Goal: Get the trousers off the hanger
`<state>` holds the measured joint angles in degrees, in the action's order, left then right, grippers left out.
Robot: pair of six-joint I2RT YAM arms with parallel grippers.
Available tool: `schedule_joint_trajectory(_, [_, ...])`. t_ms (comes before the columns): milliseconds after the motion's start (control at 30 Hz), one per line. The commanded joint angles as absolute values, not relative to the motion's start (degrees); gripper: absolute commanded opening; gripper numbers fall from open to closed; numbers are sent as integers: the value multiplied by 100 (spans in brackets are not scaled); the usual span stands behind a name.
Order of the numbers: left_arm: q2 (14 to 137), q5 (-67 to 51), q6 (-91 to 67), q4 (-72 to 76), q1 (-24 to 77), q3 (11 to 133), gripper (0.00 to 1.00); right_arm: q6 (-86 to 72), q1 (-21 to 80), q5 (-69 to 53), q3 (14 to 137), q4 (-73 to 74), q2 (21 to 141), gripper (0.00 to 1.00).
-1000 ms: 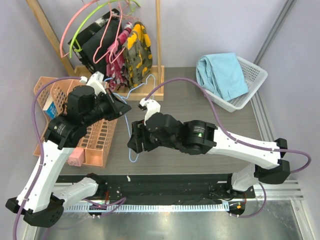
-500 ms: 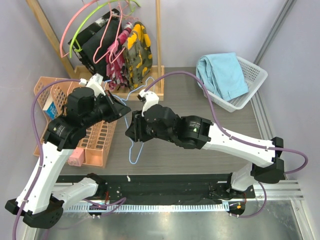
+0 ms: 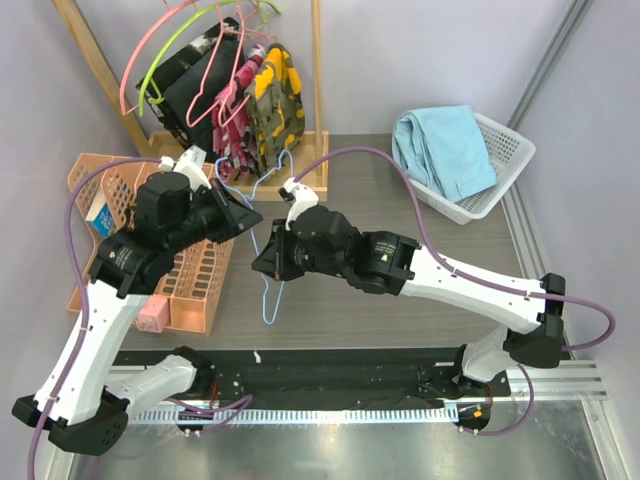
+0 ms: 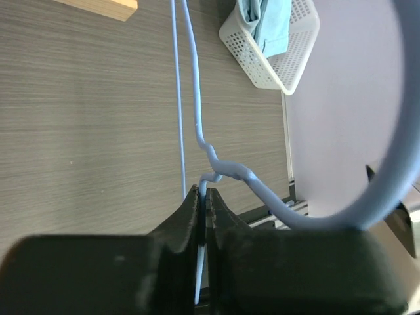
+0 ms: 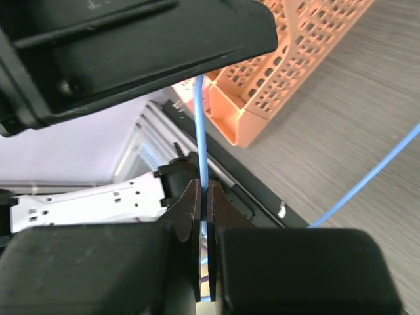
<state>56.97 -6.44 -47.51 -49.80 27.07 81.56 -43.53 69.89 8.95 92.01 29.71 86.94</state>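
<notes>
My right gripper is holding the bare hanger and will next carry it outward to the rack (image 3: 303, 76), beside the camouflage garment, and let go of it, because the trousers (image 3: 445, 150) are in the basket.
The light-blue wire hanger (image 3: 264, 305) hangs bare over the table between my two arms, with its hook (image 3: 283, 160) toward the rack. My left gripper (image 3: 248, 215) is shut on its twisted neck (image 4: 216, 172), the wire pinched between the jaws (image 4: 206, 197). My right gripper (image 3: 262, 265) is shut on a straight run of the same wire (image 5: 201, 131), which passes between its fingertips (image 5: 205, 190). The sky-blue trousers (image 3: 445, 150) lie folded in the white basket (image 3: 510, 150) at the back right, off the hanger; they also show in the left wrist view (image 4: 266, 23).
A wooden rack (image 3: 318, 90) at the back holds pink and lime-green hangers (image 3: 160, 65), a camouflage garment (image 3: 275, 110) and a black garment (image 3: 195, 85). Orange lattice crates (image 3: 195, 280) stand at the left, close under my left arm.
My right gripper has moved up and left to the hanger's wire and shut on it. The left arm has hardly moved and is starting to let go of the neck.
</notes>
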Motion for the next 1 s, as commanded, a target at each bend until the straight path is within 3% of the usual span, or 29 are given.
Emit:
schedule_joint_trajectory(0, [5616, -1036, -4772, -4632, 2707, 8253, 16, -4904, 6663, 142, 8518, 1822, 8131, 1])
schedule_joint_trajectory(133, [5476, -1195, -4738, -4474, 2707, 8209, 44, -4957, 6364, -245, 8157, 1670, 7823, 1])
schedule_joint_trajectory(233, [5292, -1213, -4685, -4482, 2707, 8165, 53, -5044, 6197, -509, 7964, 1565, 7577, 1])
schedule_joint_trajectory(533, [4755, -1090, -4579, -4676, 2707, 8200, 57, -5563, 5046, -1950, 7655, 643, 7303, 1])
schedule_joint_trajectory(967, [3868, -1011, -5176, -4544, 2707, 7182, 52, -5994, 3665, -3269, 9781, 141, 9112, 1])
